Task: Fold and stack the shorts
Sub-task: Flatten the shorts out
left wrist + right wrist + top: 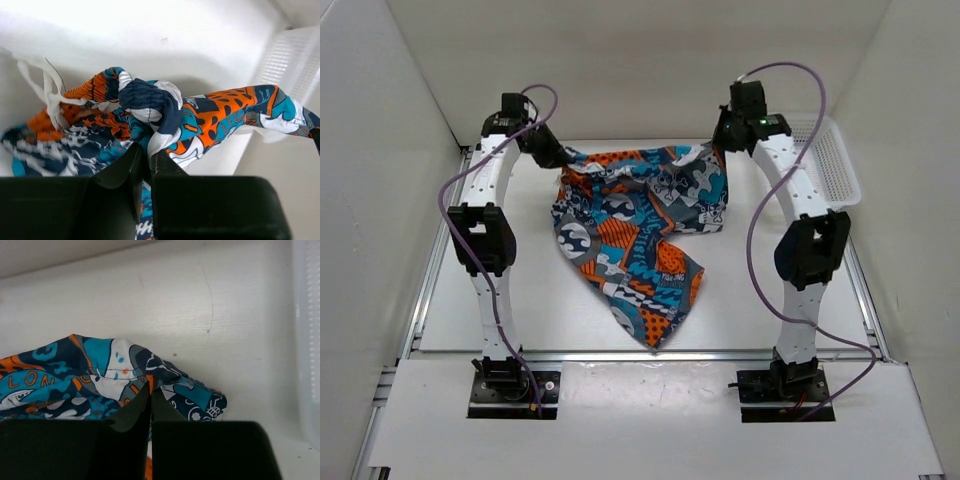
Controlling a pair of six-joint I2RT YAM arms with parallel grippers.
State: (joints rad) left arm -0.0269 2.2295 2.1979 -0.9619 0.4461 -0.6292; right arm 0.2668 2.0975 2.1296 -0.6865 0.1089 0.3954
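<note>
The shorts (pixel 638 225) hang crumpled, so I need to raise my left gripper, move it back toward my base, and release the waistband above the table (pixel 537 268).
The shorts (pixel 638 225), in an orange, teal, navy and white patchwork print, hang stretched between my two grippers at the back of the table, with one leg trailing down toward the front. My left gripper (pixel 558 157) is shut on the bunched waistband with its white drawstring (pixel 145 107); the jaws (pixel 147 155) pinch the cloth. My right gripper (pixel 722 143) is shut on the far right corner of the shorts (pixel 150 372), with fabric between the closed jaws (pixel 150 389).
A white slotted basket (pixel 830 160) stands at the back right, also in the left wrist view (pixel 290 65). White walls enclose the table (pixel 520 310) on the back and both sides.
</note>
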